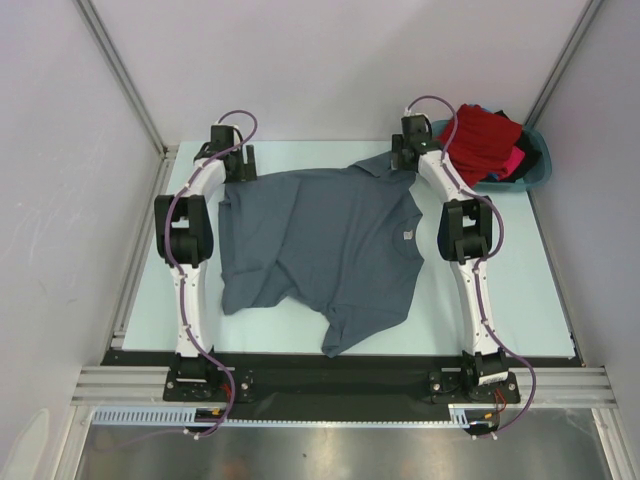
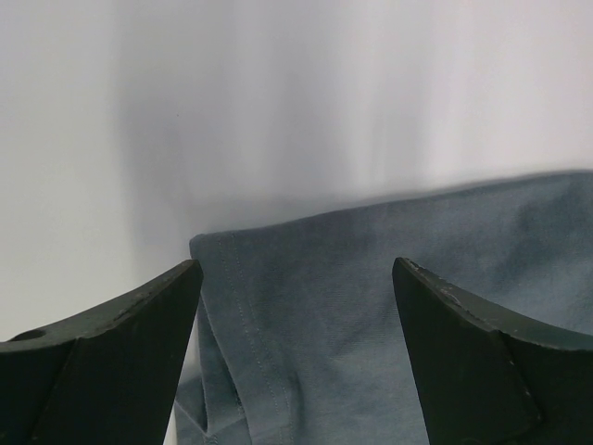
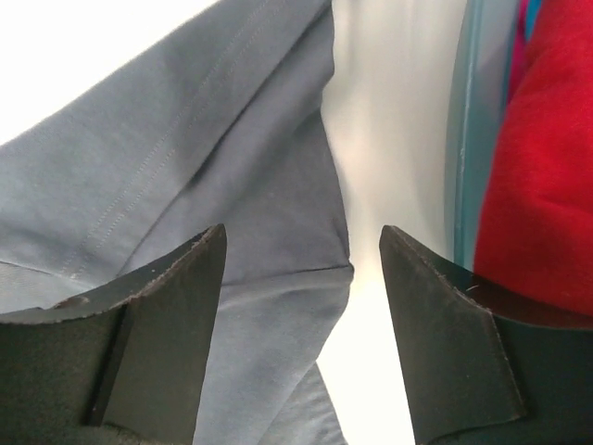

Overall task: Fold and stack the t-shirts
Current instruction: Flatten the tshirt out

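Note:
The grey t-shirt's far edge (image 1: 240,182) (image 2: 269,241) runs just beyond my open fingers. My left gripper will next move gently down and slightly outward onto that edge, beside the t-shirt's corner.
A large slate-grey t-shirt (image 1: 320,250) lies spread and wrinkled across the table, its small white neck label (image 1: 408,236) towards the right. My left gripper (image 1: 232,160) is at the shirt's far left corner. In the left wrist view it (image 2: 296,269) stands open, with the stitched hem of the grey t-shirt (image 2: 315,315) below the gap. My right gripper (image 1: 405,155) is over the far right sleeve. It (image 3: 301,236) is open too, the grey cloth (image 3: 204,139) lying under its left finger and partly in the gap. Red (image 1: 485,140), pink (image 1: 515,160) and dark (image 1: 528,148) t-shirts are heaped in the basin.
The teal plastic basin (image 1: 538,178) sits at the table's far right corner, close beside my right gripper; its rim (image 3: 463,139) and the red cloth (image 3: 547,167) fill the right of the right wrist view. White walls with metal posts close in the table on three sides.

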You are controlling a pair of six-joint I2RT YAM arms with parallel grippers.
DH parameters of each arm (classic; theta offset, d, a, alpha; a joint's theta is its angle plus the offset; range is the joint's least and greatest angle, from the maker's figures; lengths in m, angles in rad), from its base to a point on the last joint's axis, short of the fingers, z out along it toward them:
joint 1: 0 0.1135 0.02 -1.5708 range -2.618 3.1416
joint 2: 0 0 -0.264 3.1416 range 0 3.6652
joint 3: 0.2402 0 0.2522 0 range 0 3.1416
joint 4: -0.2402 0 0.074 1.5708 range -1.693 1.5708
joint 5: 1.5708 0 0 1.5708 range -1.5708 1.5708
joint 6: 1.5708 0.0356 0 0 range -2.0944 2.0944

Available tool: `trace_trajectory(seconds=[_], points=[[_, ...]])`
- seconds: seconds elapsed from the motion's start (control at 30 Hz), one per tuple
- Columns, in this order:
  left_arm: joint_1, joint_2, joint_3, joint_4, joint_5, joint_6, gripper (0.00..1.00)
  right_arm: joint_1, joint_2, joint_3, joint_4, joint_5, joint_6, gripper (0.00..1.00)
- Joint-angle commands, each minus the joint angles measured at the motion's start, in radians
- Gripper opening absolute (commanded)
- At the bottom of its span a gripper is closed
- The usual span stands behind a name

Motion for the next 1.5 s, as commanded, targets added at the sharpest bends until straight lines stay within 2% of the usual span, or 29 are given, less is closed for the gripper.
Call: trace_trajectory(seconds=[0.0, 0.27, 0.57, 0.77, 1.2, 1.3, 1.33, 1.4, 1.43, 1.47], points=[[0.007, 0.004, 0.051, -0.013, -0.002, 0.033, 0.89, -0.033, 0.030, 0.014, -0.030, 0.019, 0.012, 0.71], [0.007, 0.003, 0.062, -0.034, -0.017, 0.052, 0.90, -0.033, 0.030, 0.010, -0.078, 0.008, 0.013, 0.70], [0.007, 0.063, 0.166, -0.120, 0.015, 0.066, 0.85, -0.052, 0.070, 0.071, -0.153, -0.124, 0.038, 0.68], [0.007, 0.089, 0.172, -0.110, 0.008, 0.066, 0.89, -0.063, 0.081, 0.079, -0.156, -0.219, 0.068, 0.66], [0.007, 0.176, 0.260, -0.131, -0.091, 0.135, 0.91, -0.069, 0.093, 0.088, -0.173, -0.264, 0.064, 0.66], [0.007, 0.184, 0.264, -0.148, -0.077, 0.130, 0.77, -0.071, 0.092, 0.088, -0.170, -0.268, 0.064, 0.66], [0.007, 0.184, 0.264, -0.159, -0.078, 0.129, 0.65, -0.072, 0.095, 0.090, -0.171, -0.268, 0.064, 0.65], [0.007, 0.190, 0.263, -0.166, -0.071, 0.127, 0.52, -0.071, 0.095, 0.088, -0.171, -0.273, 0.065, 0.65], [0.007, 0.192, 0.264, -0.177, -0.068, 0.125, 0.39, -0.072, 0.096, 0.088, -0.171, -0.276, 0.064, 0.64], [0.007, 0.193, 0.264, -0.182, -0.060, 0.124, 0.34, -0.074, 0.095, 0.088, -0.171, -0.277, 0.064, 0.63]])
